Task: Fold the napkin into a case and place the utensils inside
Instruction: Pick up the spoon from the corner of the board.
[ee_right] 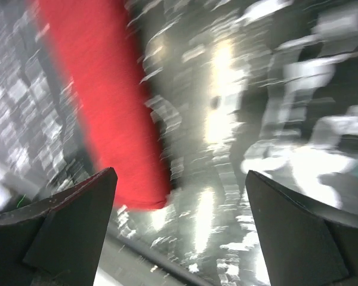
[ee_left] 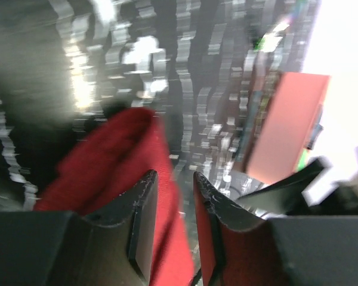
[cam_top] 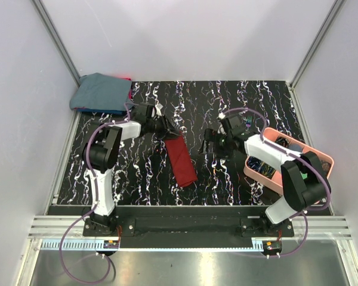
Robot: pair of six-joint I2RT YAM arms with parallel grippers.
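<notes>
The napkin is folded into a strip [ee_right: 101, 89], so my right gripper will swing away from it, down to the tabletop beside the pink tray, and close.
The napkin [cam_top: 180, 161] lies on the black marbled table folded into a long narrow dark red strip, the case shape. My left gripper [cam_top: 172, 132] is at the strip's far end. In the left wrist view its jaws [ee_left: 174, 176] stand a narrow gap apart, low over the red cloth [ee_left: 116, 161], with table showing through the gap. My right gripper [cam_top: 207, 146] hovers to the right of the strip, wide open and empty [ee_right: 180, 171]; the red strip [ee_right: 101, 89] lies ahead to its left. I cannot pick out the utensils.
A pink tray [cam_top: 298, 143] holding dark items sits at the right edge, under the right arm; it also appears in the left wrist view [ee_left: 289, 125]. A blue-grey cloth bundle [cam_top: 101, 92] lies in the far left corner. White walls enclose the table.
</notes>
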